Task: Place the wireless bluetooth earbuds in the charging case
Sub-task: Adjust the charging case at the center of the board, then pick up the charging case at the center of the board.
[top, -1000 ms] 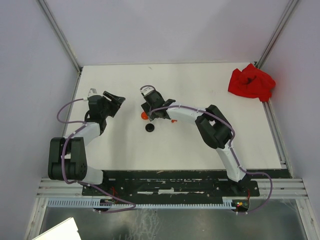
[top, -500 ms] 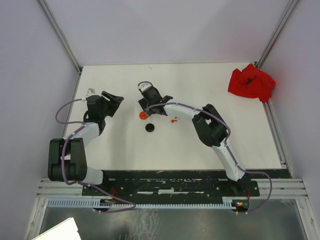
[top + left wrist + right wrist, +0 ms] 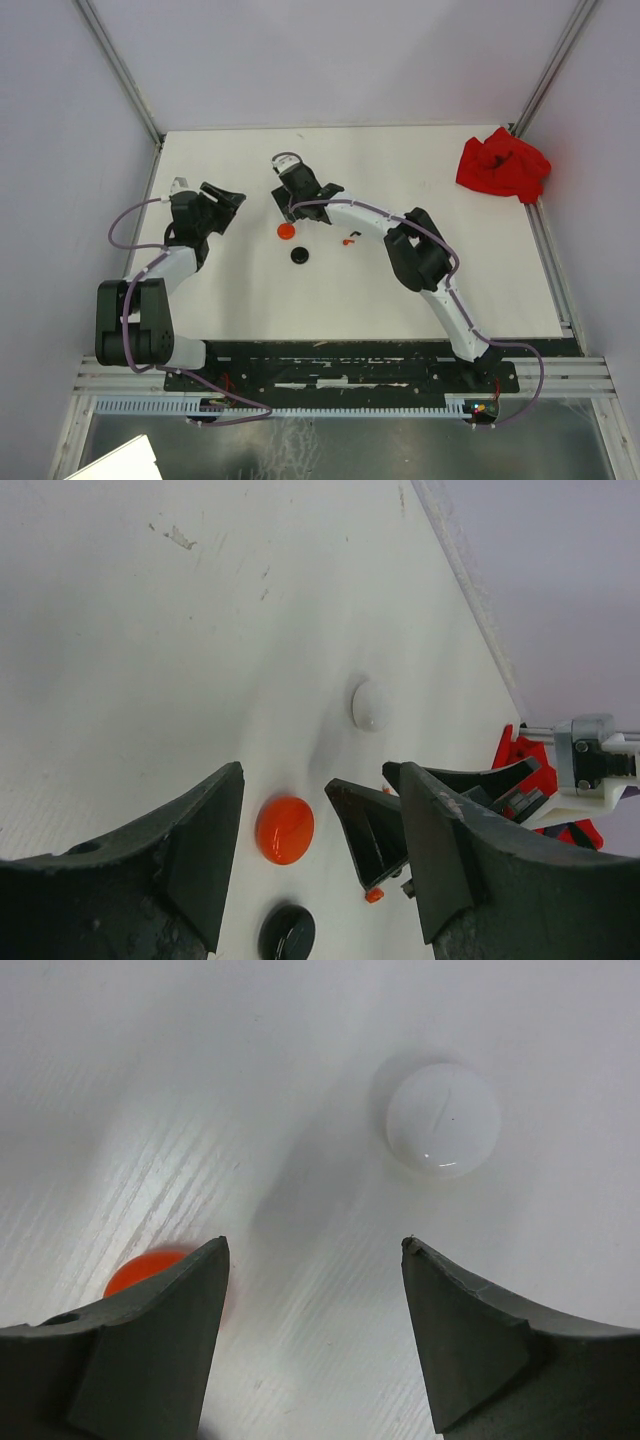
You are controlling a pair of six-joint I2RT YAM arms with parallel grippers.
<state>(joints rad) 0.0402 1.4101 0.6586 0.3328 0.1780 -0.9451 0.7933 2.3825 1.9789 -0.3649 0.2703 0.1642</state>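
Observation:
The red case (image 3: 286, 231) (image 3: 145, 1268) is back from and below my right gripper. I should move that gripper back and down over the case to close on its sides.
A round red case (image 3: 286, 231) and a round black case (image 3: 300, 255) lie closed mid-table. Tiny red earbuds (image 3: 348, 240) lie to their right. One red earbud (image 3: 373, 894) shows in the left wrist view, with the red case (image 3: 285, 829), the black case (image 3: 287, 932) and a closed white case (image 3: 370, 704). My right gripper (image 3: 303, 196) is open and empty, hovering just beyond the red case. The right wrist view (image 3: 315, 1260) shows the white case (image 3: 443, 1120) ahead and the red case (image 3: 145, 1268) behind its left finger. My left gripper (image 3: 228, 205) is open and empty, to the left.
A crumpled red cloth (image 3: 503, 165) lies at the far right corner of the white table (image 3: 423, 318). Grey walls and metal posts close in the table on three sides.
My right gripper has moved away from the red case towards the far left, so the case now shows in full. The left arm has hardly moved.

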